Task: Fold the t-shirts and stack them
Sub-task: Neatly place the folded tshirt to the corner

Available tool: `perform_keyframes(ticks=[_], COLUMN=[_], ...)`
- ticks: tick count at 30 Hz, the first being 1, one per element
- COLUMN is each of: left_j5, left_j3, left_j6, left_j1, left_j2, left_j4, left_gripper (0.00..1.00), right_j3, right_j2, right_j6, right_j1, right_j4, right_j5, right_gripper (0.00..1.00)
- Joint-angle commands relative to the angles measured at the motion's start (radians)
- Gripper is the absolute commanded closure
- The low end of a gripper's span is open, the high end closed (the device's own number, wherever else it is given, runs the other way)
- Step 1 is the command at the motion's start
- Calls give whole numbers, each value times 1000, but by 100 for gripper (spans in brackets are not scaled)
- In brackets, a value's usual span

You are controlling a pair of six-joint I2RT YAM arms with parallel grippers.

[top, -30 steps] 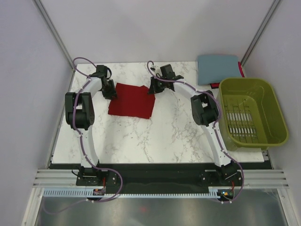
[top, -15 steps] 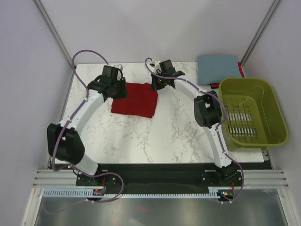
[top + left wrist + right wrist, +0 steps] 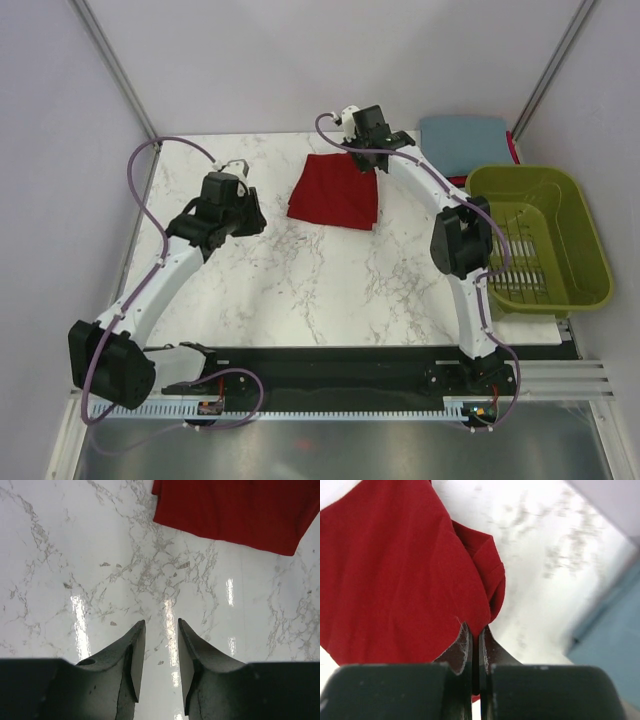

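Note:
The stacked blue-grey shirt lies to the right of my right gripper in the top view, so I will carry the folded dark red shirt over the blue-grey shirt's far edge and release.
The folded dark red t-shirt (image 3: 336,193) hangs and drags at the back middle of the marble table, and fills the right wrist view (image 3: 400,575). My right gripper (image 3: 366,152) is shut on its far edge, the cloth pinched between the fingers (image 3: 475,630). The folded slate blue-grey t-shirt (image 3: 462,144) lies at the back right corner; its edge shows in the right wrist view (image 3: 615,630). My left gripper (image 3: 246,215) is open and empty over bare marble (image 3: 161,625), to the left of the red shirt (image 3: 235,510).
The olive-green slatted basket (image 3: 536,240) stands at the right edge of the table (image 3: 300,290), just in front of the blue-grey shirt. Grey walls close the back and sides.
My right gripper has pulled the red shirt to the right and toward the back. My left gripper has risen away from the shirt and drawn slightly to the right and nearer.

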Motion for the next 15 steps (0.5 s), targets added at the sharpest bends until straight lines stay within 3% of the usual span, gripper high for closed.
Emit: perform_keyframes(ticks=[1,5,15], left_j5=[-21,-5,84], left_j3=[-17,-8,8], left_j6=[-17,-1,-4], left_j1=[-2,-4,-2], left_j2=[-68,-91,-88], left_j4=[81,81,81], left_gripper=[60,60,59], right_j3=[15,-59,-4], right_j2=[-96,-151,-136], right_j6=[-133,-216,-459], right_j1=[-44,-87,-178], right_j4=[-7,59,133], right_j5=[157,219,305], right_gripper=[100,100,100])
